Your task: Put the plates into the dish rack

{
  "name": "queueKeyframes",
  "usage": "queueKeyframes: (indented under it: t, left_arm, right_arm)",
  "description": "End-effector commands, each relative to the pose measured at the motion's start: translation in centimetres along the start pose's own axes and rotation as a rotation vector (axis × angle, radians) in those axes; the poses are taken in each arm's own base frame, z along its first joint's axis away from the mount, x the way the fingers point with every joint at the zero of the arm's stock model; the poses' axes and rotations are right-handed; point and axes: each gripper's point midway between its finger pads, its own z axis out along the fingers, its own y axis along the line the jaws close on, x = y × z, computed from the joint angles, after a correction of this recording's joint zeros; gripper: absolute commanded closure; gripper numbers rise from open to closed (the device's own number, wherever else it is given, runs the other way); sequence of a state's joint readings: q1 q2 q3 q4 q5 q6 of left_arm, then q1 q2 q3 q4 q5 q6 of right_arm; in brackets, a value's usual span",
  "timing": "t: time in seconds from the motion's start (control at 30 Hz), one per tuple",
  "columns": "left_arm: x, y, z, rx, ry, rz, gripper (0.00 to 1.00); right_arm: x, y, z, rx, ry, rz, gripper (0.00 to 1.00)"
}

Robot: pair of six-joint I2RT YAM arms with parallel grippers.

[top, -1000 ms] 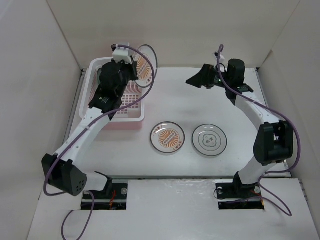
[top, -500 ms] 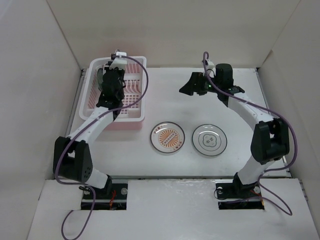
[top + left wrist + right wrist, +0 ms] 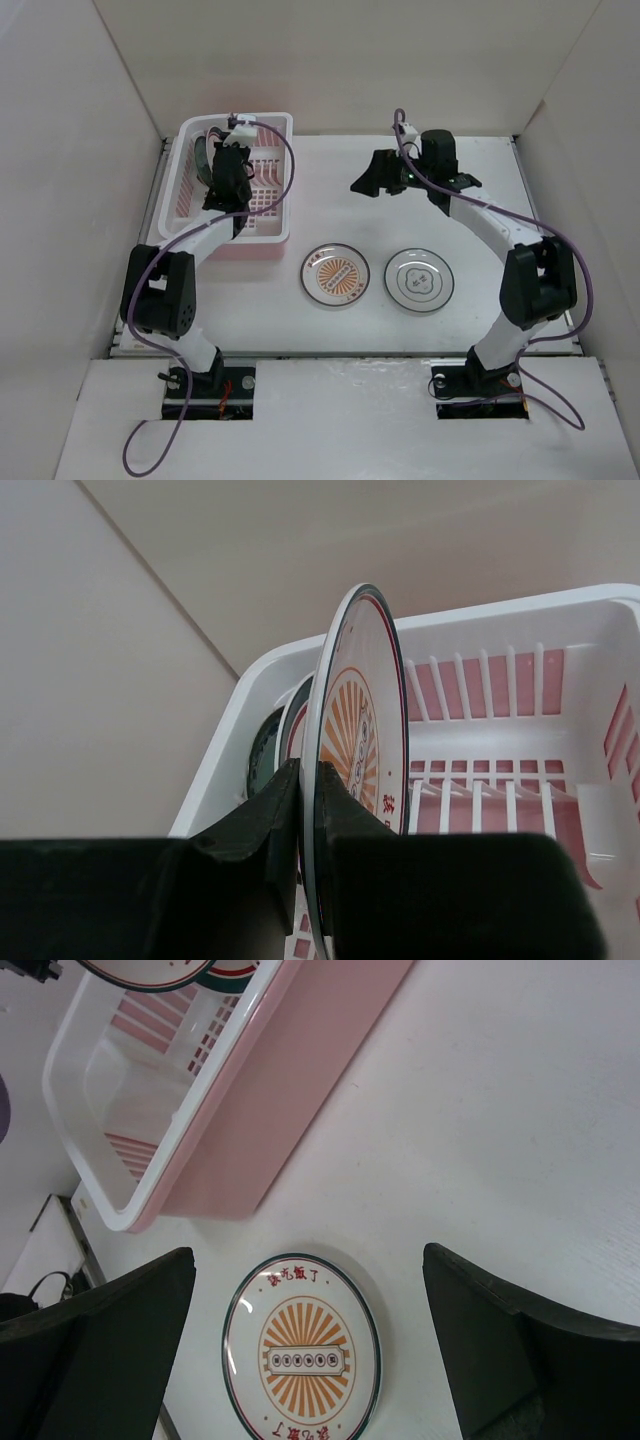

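My left gripper needs to go down into the rack (image 3: 520, 610) with the orange sunburst plate (image 3: 365, 730) beside the white teal-rimmed plate before it opens, because the sunburst plate's top is still higher.
My left gripper (image 3: 308, 780) is shut on the rim of an orange sunburst plate (image 3: 365, 730) and holds it upright inside the pale pink dish rack (image 3: 520, 610), at its back left (image 3: 222, 160). Just left of it stand a white teal-rimmed plate (image 3: 296, 715) and a dark green plate (image 3: 265, 755). A second sunburst plate (image 3: 335, 274) and a white grey-patterned plate (image 3: 420, 279) lie flat on the table. My right gripper (image 3: 365, 180) is open and empty, raised right of the rack; in the right wrist view its jaws (image 3: 308, 1255) frame the flat sunburst plate (image 3: 302, 1360).
The rack (image 3: 175, 180) stands at the table's back left against the enclosure walls, and its right part holds only white divider tines. Its pink side wall (image 3: 240, 1130) shows in the right wrist view. White walls enclose the table on three sides.
My left gripper has carried the sunburst plate from above the rack's back right corner down into its left part, beside the standing plates. My right gripper has moved left towards the rack.
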State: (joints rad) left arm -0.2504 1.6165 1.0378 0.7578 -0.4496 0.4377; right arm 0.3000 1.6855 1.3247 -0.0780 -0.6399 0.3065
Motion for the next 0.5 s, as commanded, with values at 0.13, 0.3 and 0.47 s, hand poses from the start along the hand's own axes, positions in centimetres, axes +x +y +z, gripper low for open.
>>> queueKeyframes:
  t: [0.13, 0.3, 0.47]
  left_arm:
    - [-1.7, 1.0, 1.2, -0.045, -0.095, -0.071, 1.0]
    - [0.1, 0.2, 1.8, -0.031, -0.064, -0.09, 1.0]
    - [1.7, 0.1, 2.4, -0.029, -0.037, -0.098, 1.0]
  right_arm:
    - [0.1, 0.9, 0.2, -0.018, -0.007, -0.052, 0.0]
    - [0.2, 1.3, 0.4, -0.026, -0.002, -0.055, 0.0]
    - [0.2, 1.2, 0.4, -0.026, -0.002, -0.064, 0.0]
